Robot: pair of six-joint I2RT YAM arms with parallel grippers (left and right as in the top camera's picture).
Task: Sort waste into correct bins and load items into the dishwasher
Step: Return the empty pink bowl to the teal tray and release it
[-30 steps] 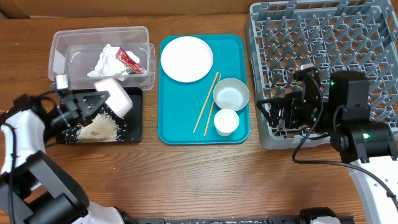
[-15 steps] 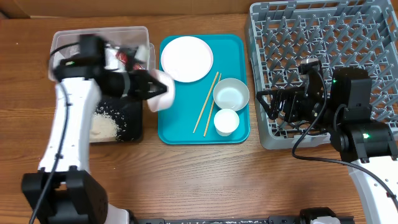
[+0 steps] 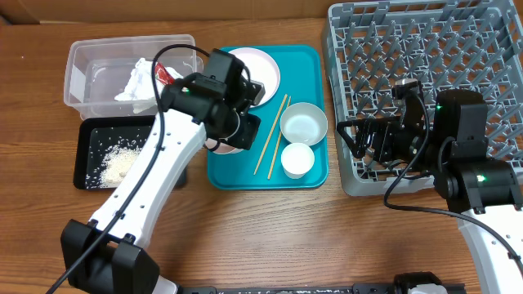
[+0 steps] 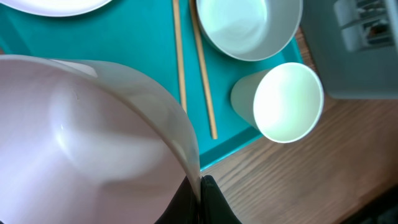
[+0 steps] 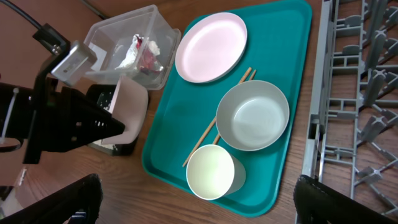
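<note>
My left gripper lowers the pale pink bowl onto the teal tray's near corner beside the chopsticks next and opens.
My left gripper is shut on the rim of a pale pink bowl and holds it over the left part of the teal tray; the gripper also shows in the overhead view. On that tray lie the plate, partly under my arm, the chopsticks, a second bowl and the white cup. The clear tub holds the napkin and red wrapper. Rice lies in the black tray. My right gripper is open and empty at the dish rack's front left corner.
The dish rack fills the right side, with upright pegs and grid walls. Bare wooden table runs along the front. In the right wrist view the cup and bowl sit just left of the rack wall.
My left arm swung right from the black tray to the teal tray, carrying the pink bowl. The rice stays in the black tray. My right arm barely moved.
</note>
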